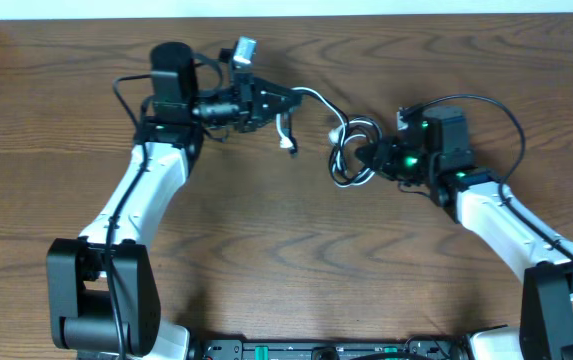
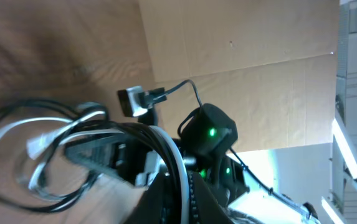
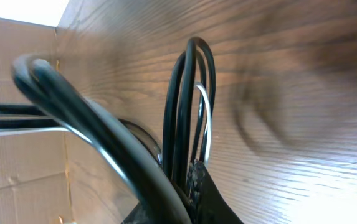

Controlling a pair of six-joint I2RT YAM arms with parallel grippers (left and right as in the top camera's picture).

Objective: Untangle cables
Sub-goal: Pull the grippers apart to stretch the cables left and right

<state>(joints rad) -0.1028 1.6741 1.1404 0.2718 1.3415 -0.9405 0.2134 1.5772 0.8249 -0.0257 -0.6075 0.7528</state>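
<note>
I should next move my left gripper to the left in the overhead view and down to bare tabletop, letting go of the cords clear of the coil (image 2: 41,149).
The white cable (image 1: 316,100) and the black cable (image 1: 347,160) are held up in one small coil above the table's centre. My left gripper (image 1: 288,100) is shut on the white cable, which runs right from it into the coil; a white plug (image 1: 288,142) hangs below it. In the left wrist view the white cable (image 2: 179,167) passes between the jaws, and the coil (image 2: 41,149) lies to the left. My right gripper (image 1: 376,155) is shut on the coil's right side. The right wrist view shows black loops (image 3: 187,106) and a white strand (image 3: 204,118) rising from its jaws (image 3: 194,180).
The wooden table (image 1: 266,250) has cardboard walls (image 2: 240,62) round it. The arms' own thicker black wires (image 1: 486,105) arch above the wrists. A small camera plug (image 2: 134,99) on a wire sits by the right arm's wrist.
</note>
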